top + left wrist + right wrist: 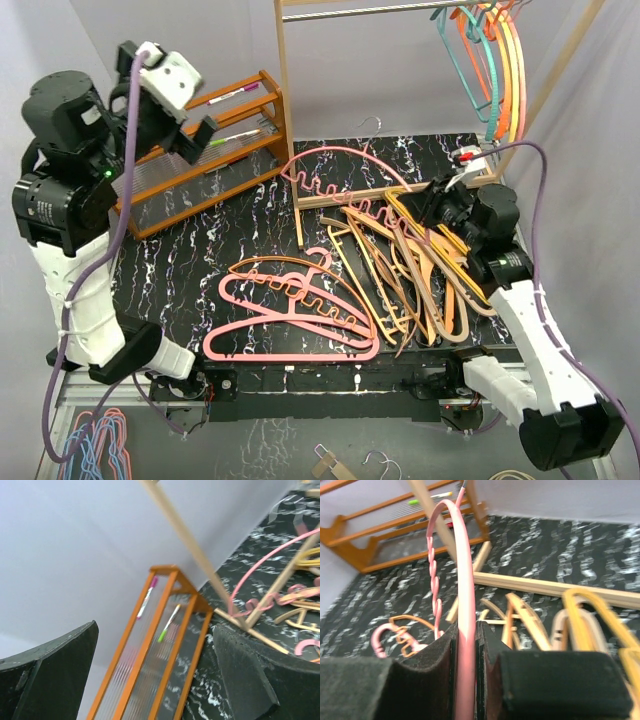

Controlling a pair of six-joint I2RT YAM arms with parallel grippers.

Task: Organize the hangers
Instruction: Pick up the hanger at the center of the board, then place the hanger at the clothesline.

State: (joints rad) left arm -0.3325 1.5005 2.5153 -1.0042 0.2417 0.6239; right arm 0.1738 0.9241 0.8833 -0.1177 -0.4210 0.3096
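Note:
My right gripper is to lift the pink hanger (335, 168) next, up onto the metal rail (412, 7) beside the teal hanger, and let go of it. That part of the metal rail is still empty.
My right gripper (466, 630) is shut on the arm of a pink hanger (462, 555) with a wavy bar. In the top view this pink hanger (335, 168) is tilted up against the foot of the frame, with the right gripper (438, 197) at its right end. A pile of tan wooden and yellow hangers (410, 265) lies right of centre. Pink and orange hangers (290, 310) lie flat near the front edge. Teal, orange and yellow hangers (492, 60) hang on the rail. My left gripper (195, 140) is raised at the far left, open and empty, with its fingers (50, 670) spread over the rack.
An orange-brown slatted rack (200, 165) holding two pens stands at the back left, also in the left wrist view (165, 630). The tall pale wooden frame (285, 90) with a metal rail (370, 10) stands at the back. More hangers (100, 445) lie on the floor at the lower left.

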